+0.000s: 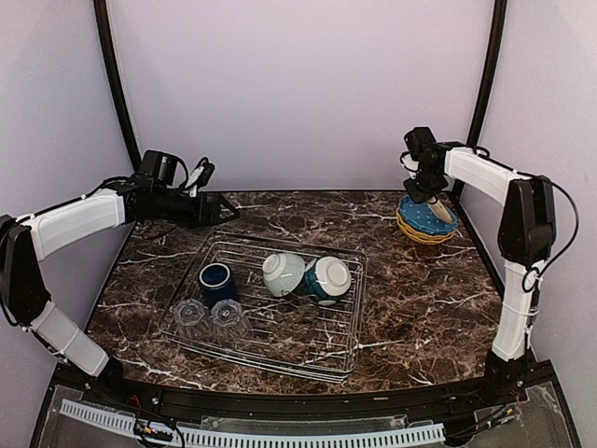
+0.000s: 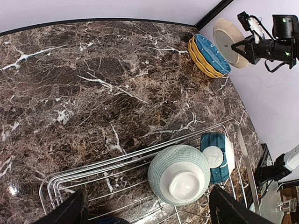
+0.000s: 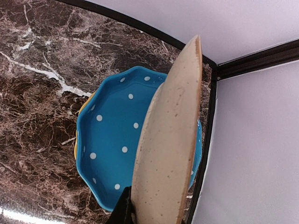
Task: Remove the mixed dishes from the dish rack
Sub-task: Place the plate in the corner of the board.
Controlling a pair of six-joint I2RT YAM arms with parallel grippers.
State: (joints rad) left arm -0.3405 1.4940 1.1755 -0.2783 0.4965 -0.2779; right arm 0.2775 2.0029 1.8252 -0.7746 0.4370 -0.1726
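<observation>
The blue white-spotted plate (image 3: 122, 136) is just below my right gripper, so my right gripper needs to lower the cream plate (image 3: 170, 140) onto it next and let go there.
The wire dish rack (image 1: 280, 350) sits mid-table. It holds a dark blue mug (image 1: 216, 280), two clear glasses (image 1: 189, 315) (image 1: 228, 317) and two overturned bowls, one pale (image 1: 283, 273) and one teal (image 1: 326, 278). My left gripper (image 1: 219, 207) is open and empty, hovering above the rack's far left. In its wrist view the pale bowl (image 2: 180, 175) lies between its fingers (image 2: 70, 212). My right gripper (image 1: 434, 198) is shut on a cream plate (image 3: 170, 140). It holds the plate on edge above a blue white-spotted plate stacked on yellow plateware (image 3: 112, 140) at the far right.
The dark marble table (image 1: 410, 308) has black frame posts (image 1: 483, 84) at its back corners. Purple walls stand close behind and beside it. The spotted plate (image 1: 426, 224) sits near the right rear corner post.
</observation>
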